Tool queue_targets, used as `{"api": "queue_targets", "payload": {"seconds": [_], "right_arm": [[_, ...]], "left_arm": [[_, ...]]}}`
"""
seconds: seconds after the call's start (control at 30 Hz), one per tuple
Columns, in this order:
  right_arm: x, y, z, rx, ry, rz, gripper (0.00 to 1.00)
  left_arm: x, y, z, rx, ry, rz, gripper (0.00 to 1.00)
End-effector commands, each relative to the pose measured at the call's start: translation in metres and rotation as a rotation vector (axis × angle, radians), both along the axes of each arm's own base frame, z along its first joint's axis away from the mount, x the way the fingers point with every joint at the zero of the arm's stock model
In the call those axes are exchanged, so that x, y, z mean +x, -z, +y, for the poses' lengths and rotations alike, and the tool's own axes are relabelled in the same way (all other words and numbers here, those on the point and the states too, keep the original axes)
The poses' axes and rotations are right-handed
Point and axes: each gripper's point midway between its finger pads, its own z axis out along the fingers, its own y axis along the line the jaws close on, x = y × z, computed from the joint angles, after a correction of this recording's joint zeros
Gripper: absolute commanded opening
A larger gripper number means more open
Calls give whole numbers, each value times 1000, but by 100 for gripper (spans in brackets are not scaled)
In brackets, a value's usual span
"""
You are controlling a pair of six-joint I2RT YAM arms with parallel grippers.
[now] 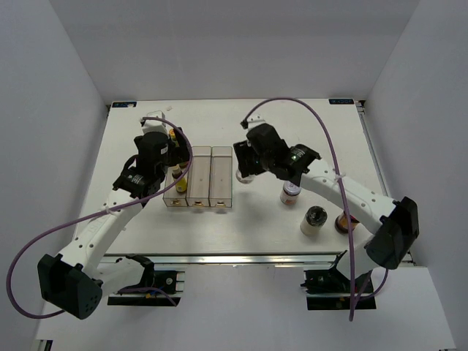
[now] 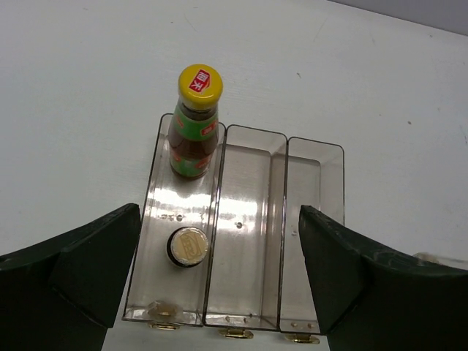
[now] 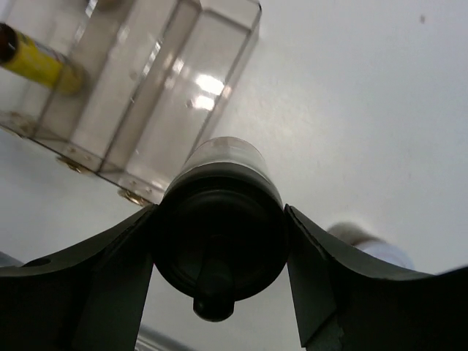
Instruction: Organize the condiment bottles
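The black-lidded shaker needs to go to the left in the top view and down into the far end of the tray's middle section (image 1: 197, 155) (image 3: 146, 25), carried by my right gripper. That section is empty.
A clear three-compartment tray (image 1: 199, 179) lies mid-table. Its left compartment holds a yellow-capped brown sauce bottle (image 2: 196, 124) at the far end and a tiny tan-capped bottle (image 2: 188, 246) at the near end. My left gripper (image 2: 219, 281) hovers open and empty above the tray's far left corner; it also shows in the top view (image 1: 173, 157). My right gripper (image 3: 219, 256) is shut on a black-lidded shaker (image 3: 219, 227), held just right of the tray (image 3: 139, 88); in the top view the shaker (image 1: 245, 177) is at the gripper (image 1: 246, 172).
Right of the tray stand a small jar (image 1: 290, 194), a black-lidded white shaker (image 1: 314, 219) and a brown jar (image 1: 341, 223) half hidden by the right arm. Purple cables arc over both arms. White walls bound the table on three sides.
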Motion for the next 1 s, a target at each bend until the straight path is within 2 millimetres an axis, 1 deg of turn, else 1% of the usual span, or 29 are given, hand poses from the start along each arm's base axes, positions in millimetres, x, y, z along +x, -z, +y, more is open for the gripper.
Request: {"api": "queue_targets", "payload": {"seconds": [0.0,0.03,0.07,0.1,0.13,0.17,0.2,0.23,0.27,0.3,0.37,0.4,0.47,0.5,0.57,0.6,0.63,0.67,0.7,0.77,0.8,0.83,0.87,0.9,0.97], "right_arm": [[26,-44,30,79,-50,-122,20],[34,-40,40,65,-69,-122,20],[42,-64,56,123,-98,-166,20],[48,-70,65,140,-113,-186,19],[56,-66,77,141,-129,-192,17],[62,-89,92,200,-168,-239,18],[67,-94,101,215,-185,-255,18],[74,-84,113,212,-194,-246,18],[78,-87,121,220,-216,-256,18],[89,-90,134,230,-218,-265,18],[97,-88,147,238,-228,-262,18],[105,-85,158,245,-231,-264,18],[111,-79,167,261,-228,-264,18],[118,-71,174,272,-220,-267,18],[123,-65,180,277,-217,-269,18],[126,-55,184,266,-215,-262,18],[129,-57,187,268,-213,-273,18],[132,-55,188,261,-208,-278,18],[136,-45,189,245,-204,-272,18],[139,-40,192,237,-211,-276,18],[141,-28,195,225,-212,-266,18],[141,-22,196,216,-216,-261,18],[142,-21,198,213,-216,-262,18],[144,-10,199,197,-211,-252,18],[147,-5,199,163,-189,-263,18]], "left_arm": [[-4,-12,19,1,-103,-23,98],[-6,-11,23,-13,-134,-21,98],[-9,-11,28,-12,-163,-16,98],[-11,-14,37,-10,-213,-29,98],[-13,-16,41,-27,-243,-35,98],[-15,-14,44,-25,-257,-29,98],[-17,-15,46,-24,-267,-33,98],[-18,-17,49,-32,-284,-38,98],[-19,-16,50,-32,-289,-35,98],[-20,-16,50,-31,-292,-33,98],[-21,-14,53,-23,-308,-27,98],[-21,-12,54,-20,-313,-22,98],[-22,-11,57,-15,-329,-20,98],[-23,-10,58,-14,-335,-19,98],[-24,-11,60,-11,-342,-21,98],[-24,-12,60,-12,-342,-22,98],[-24,-12,60,-13,-344,-25,98],[-25,-13,60,-16,-340,-29,98],[-25,-14,60,-18,-339,-33,98],[-25,-13,60,-16,-339,-33,98],[-25,-12,61,-16,-343,-32,98],[-25,-12,61,-15,-341,-32,98],[-25,-13,60,-17,-339,-35,98],[-24,-12,59,-16,-334,-32,98],[-23,-11,59,-13,-334,-28,98]]}}
